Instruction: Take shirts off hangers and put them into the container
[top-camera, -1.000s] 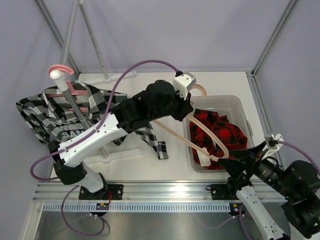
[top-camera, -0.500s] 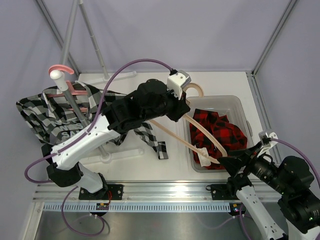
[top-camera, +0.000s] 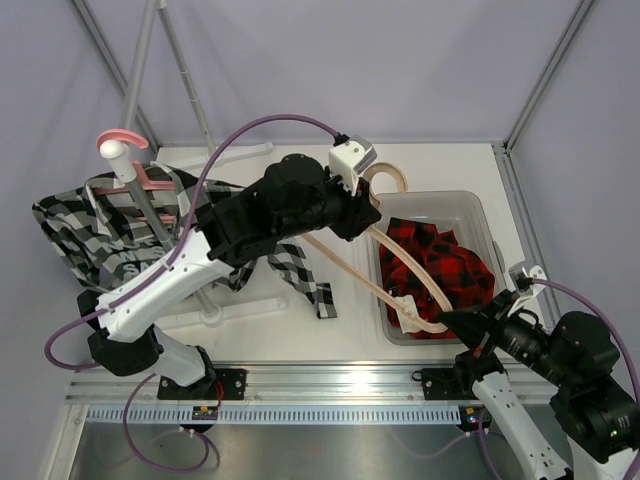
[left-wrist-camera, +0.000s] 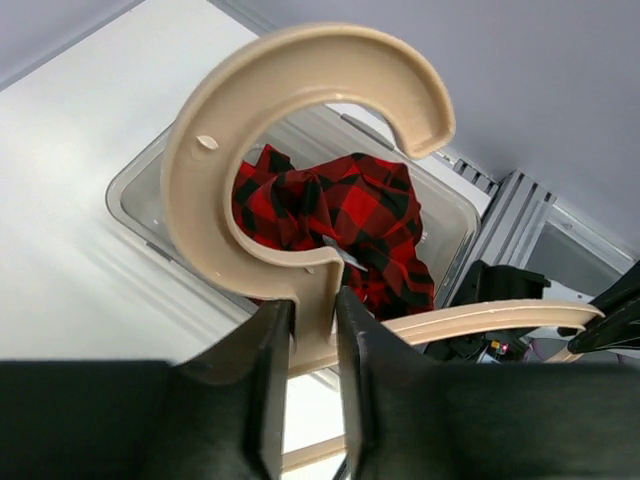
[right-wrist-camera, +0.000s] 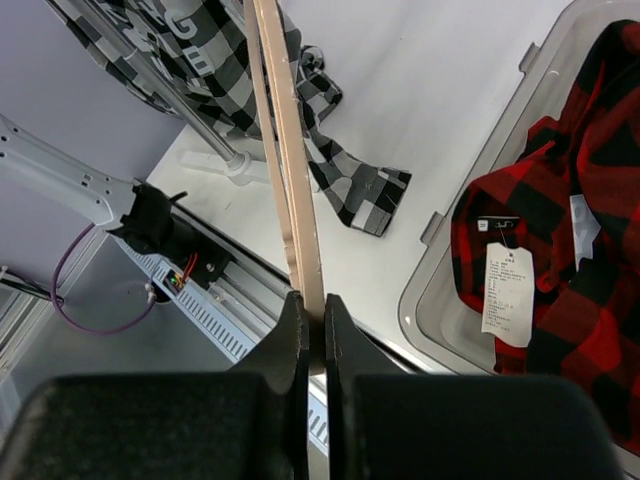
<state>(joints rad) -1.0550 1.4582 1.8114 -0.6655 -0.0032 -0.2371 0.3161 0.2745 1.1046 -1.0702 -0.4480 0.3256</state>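
Note:
I will swing the bare hanger in my right gripper outward, left in the top view, then hook it on the rack's top pole and let go.
The pale beige hanger (top-camera: 350, 266) hangs bare over the table's middle, held at both ends. My left gripper (top-camera: 366, 208) is shut on its neck just below the hook (left-wrist-camera: 195, 170). My right gripper (right-wrist-camera: 312, 308) is shut on the tip of its lower arm (right-wrist-camera: 285, 150), over the container's near side. The red-and-black shirt (top-camera: 440, 258) lies crumpled in the transparent container (top-camera: 472, 198), with a white tag (right-wrist-camera: 510, 285) showing. The black-and-white shirt (top-camera: 82, 228) still hangs on the pink hanger (top-camera: 122, 141) at the left.
A grey metal rack pole (top-camera: 152, 205) slants through the black-and-white shirt, with its white base on the table. One sleeve (top-camera: 308, 282) trails out toward the table's middle. Aluminium frame posts stand at the back corners, and a rail runs along the near edge.
My right gripper was open next to the hanger's arm tip and has closed on it. My left arm has drawn the hook end a little to the left.

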